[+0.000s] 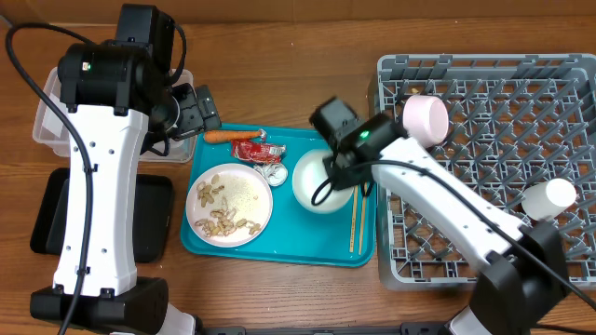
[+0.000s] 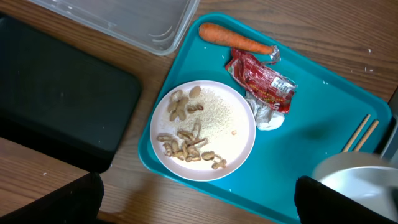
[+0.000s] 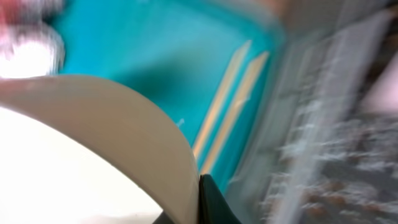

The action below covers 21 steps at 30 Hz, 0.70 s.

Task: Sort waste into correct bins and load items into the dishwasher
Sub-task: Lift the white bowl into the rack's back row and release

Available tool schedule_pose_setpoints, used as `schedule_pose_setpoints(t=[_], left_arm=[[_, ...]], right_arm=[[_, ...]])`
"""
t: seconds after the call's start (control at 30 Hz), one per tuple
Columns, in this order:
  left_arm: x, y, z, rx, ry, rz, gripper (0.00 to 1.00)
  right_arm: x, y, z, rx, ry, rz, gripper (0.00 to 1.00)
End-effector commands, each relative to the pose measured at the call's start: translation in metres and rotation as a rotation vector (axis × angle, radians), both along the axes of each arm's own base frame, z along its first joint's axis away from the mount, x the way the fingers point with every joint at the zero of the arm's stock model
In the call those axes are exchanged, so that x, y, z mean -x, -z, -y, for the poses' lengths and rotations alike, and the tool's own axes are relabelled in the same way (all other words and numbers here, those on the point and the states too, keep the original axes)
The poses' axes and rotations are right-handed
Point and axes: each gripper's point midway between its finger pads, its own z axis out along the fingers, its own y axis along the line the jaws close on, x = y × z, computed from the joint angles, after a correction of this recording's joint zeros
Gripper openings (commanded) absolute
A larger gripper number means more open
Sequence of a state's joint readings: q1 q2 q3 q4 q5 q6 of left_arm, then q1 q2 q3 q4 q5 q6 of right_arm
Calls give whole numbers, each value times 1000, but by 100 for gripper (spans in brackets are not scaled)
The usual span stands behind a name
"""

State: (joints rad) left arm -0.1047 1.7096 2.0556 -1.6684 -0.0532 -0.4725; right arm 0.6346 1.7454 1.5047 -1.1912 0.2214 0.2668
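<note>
My right gripper is going outward past the pink cup next, lifting, then tilting and lowering the bowl [image 1: 312, 181] to release it into the rack's far rows, where pegs stand empty.
On the teal tray [image 1: 279, 244] lie a carrot [image 1: 228, 136], a red wrapper [image 1: 256, 149], a foil ball [image 1: 277, 171], a plate [image 1: 250, 189] with peanut scraps [image 1: 222, 221], and chopsticks; a white bowl [image 1: 312, 181] is held above the tray. My right gripper [image 1: 339, 173] is shut on the bowl's right rim. The right wrist view shows that rim [image 3: 155, 118] pinched against a dark finger [image 3: 212, 205]. My left gripper [image 1: 197, 110] hangs open over the tray's upper left corner, holding nothing. In the left wrist view its fingertips [image 2: 336, 199] stand wide apart below the plate [image 2: 224, 115].
The grey dish rack [image 1: 484, 121] stands at the right and holds a pink cup [image 1: 426, 119] and a white cup [image 1: 548, 198]. The clear tub [image 1: 47, 126] and the black tray [image 1: 154, 219] sit left of the teal tray, partly under my left arm.
</note>
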Motion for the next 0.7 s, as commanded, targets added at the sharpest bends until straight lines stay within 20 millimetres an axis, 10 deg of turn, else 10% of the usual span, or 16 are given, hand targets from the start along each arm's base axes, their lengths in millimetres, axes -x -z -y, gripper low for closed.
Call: schedule_pose_setpoints(t=[0.0,0.33,0.67], left_arm=[[-2,-1,-1,3,-16,8,100],[-2,-1,-1,3,-16,8,100],[-2,-1,-1,3,-16,8,100]], right_arm=[[-47,-86,43,110,220,356,4],[-67,-202,202,773,703,882,4],[-62,-201,325,797,1077,862,4]])
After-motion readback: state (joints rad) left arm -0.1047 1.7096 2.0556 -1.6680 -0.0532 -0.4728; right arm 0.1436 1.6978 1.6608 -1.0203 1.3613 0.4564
